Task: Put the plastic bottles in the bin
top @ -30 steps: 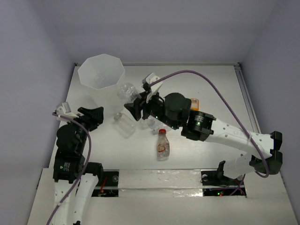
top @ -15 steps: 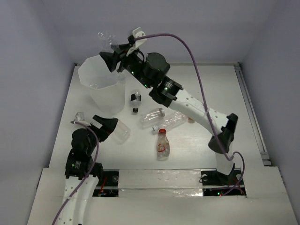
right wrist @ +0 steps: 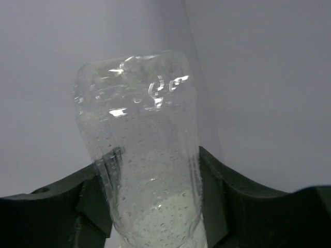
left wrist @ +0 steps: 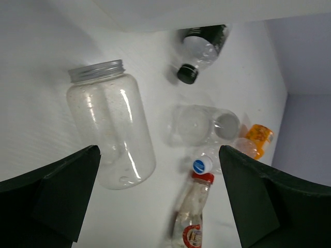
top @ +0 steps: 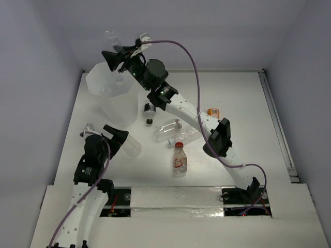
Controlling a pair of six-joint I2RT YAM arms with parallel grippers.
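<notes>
Next, my left gripper moves down until my open fingers straddle the jar's body near its silver lid (top: 130,143) (left wrist: 108,111) and closes. The clear jar lies below them.
My right gripper (top: 117,56) is shut on a clear plastic bottle (top: 110,37) and holds it in the air over the far rim of the translucent white bin (top: 106,90). In the right wrist view that bottle (right wrist: 138,150) stands between both fingers (right wrist: 212,191). On the table lie a black-capped bottle (top: 149,111), two clear bottles (top: 169,128), a red-capped bottle (top: 179,159) and an orange one (top: 213,111). My left gripper (top: 104,133) is open and empty, low over the table beside a clear silver-lidded jar (left wrist: 111,124). To the right of it lies the red-capped bottle (left wrist: 194,206).
The bin stands near the table's far left corner, clear of the walls. The right arm (top: 186,111) stretches diagonally over the table's middle, above the lying bottles. A raised rail (top: 276,124) runs along the right edge.
My right arm has swung from the middle of the table up and left, carrying the clear bottle over the bin. The left gripper has opened wide and shifted right, toward the jar.
</notes>
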